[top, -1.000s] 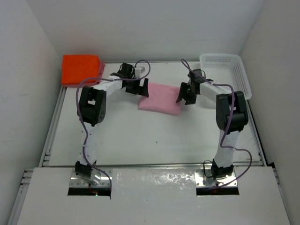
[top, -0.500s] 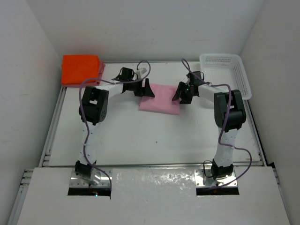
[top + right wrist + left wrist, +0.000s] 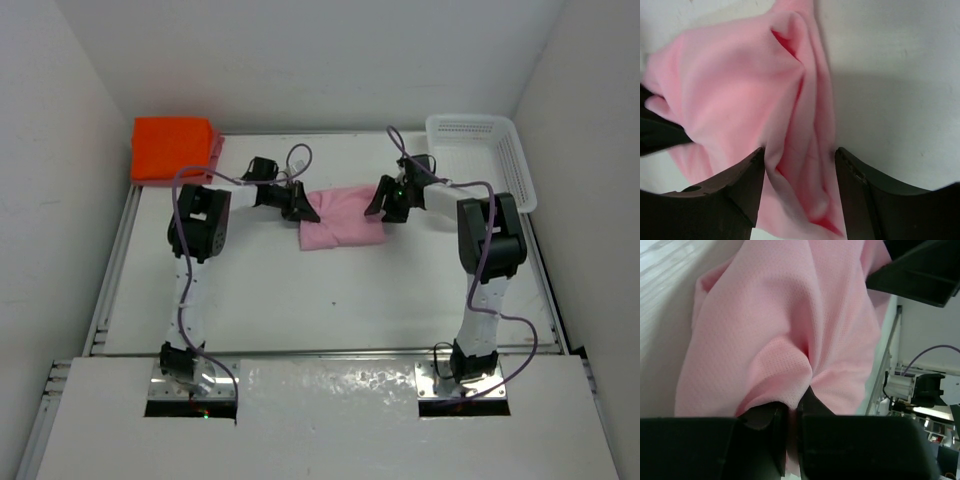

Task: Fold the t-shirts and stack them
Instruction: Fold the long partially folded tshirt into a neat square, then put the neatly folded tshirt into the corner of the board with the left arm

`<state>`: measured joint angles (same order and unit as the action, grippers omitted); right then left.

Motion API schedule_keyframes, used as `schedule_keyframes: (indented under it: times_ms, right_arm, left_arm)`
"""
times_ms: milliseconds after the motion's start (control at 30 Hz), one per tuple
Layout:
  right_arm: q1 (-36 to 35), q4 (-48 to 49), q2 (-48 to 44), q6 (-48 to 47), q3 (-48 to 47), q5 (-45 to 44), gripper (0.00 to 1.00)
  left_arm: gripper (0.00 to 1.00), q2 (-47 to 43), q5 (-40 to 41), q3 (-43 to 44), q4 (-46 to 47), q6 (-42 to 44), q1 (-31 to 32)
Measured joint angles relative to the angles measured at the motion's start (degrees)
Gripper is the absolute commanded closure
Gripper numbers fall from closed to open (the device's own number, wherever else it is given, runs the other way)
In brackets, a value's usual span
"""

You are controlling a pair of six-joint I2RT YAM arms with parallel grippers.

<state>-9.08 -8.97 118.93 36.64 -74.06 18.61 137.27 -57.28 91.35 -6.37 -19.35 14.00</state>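
The pink t-shirt should go outward, left in the top view, as my left gripper lifts it onto the stack with the folded orange t-shirt [image 3: 172, 148] and releases it.
A light pink t-shirt [image 3: 340, 222] lies bunched at the back middle of the table, between both grippers. My left gripper [image 3: 303, 210] is shut on its left edge, with a ridge of pink cloth [image 3: 790, 315] pinched between the jaws [image 3: 792, 407]. My right gripper [image 3: 384, 207] is open around its right edge. There the fingers [image 3: 799, 155] stand apart on either side of a crumpled fold of the pink shirt [image 3: 740, 75]. A folded bright orange t-shirt [image 3: 172, 148] sits at the back left corner, apart from both grippers. A thin darker red edge [image 3: 216, 150] shows at its right side.
A white perforated basket [image 3: 480, 150] stands at the back right corner, just behind the right arm. White walls close in the table at the back and both sides. Purple cables loop over both arms.
My left gripper moved right onto the pink shirt's left edge and shut on it. The shirt has bunched narrower between the grippers. The right gripper barely shifted.
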Motion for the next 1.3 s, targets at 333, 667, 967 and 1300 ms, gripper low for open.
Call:
schedule_keyframes:
  times_ms: [333,667,967,1300]
  right_arm:
    - [1.4,-13.9,-6.2,-7.8,1.2,-4.8,0.38]
    - [1.5,-17.2,-9.8,-10.3,1.2,-6.0,0.38]
    - [1.5,-18.7,-9.8,-10.8,1.0,-6.9,0.38]
    - [1.5,-20.3,-11.6,-11.2,1.0,-8.4,0.38]
  left_arm:
    - [1.00,-2.1,17.2,13.6,-28.3,23.3,-4.0]
    - [1.00,-1.8,32.3,34.5,-40.7,38.1,-7.7]
    - [1.00,-1.1,48.1,38.9,-39.9,47.0,-9.9]
    - [1.00,-1.2,56.8,39.8,-34.9,52.1,-11.8]
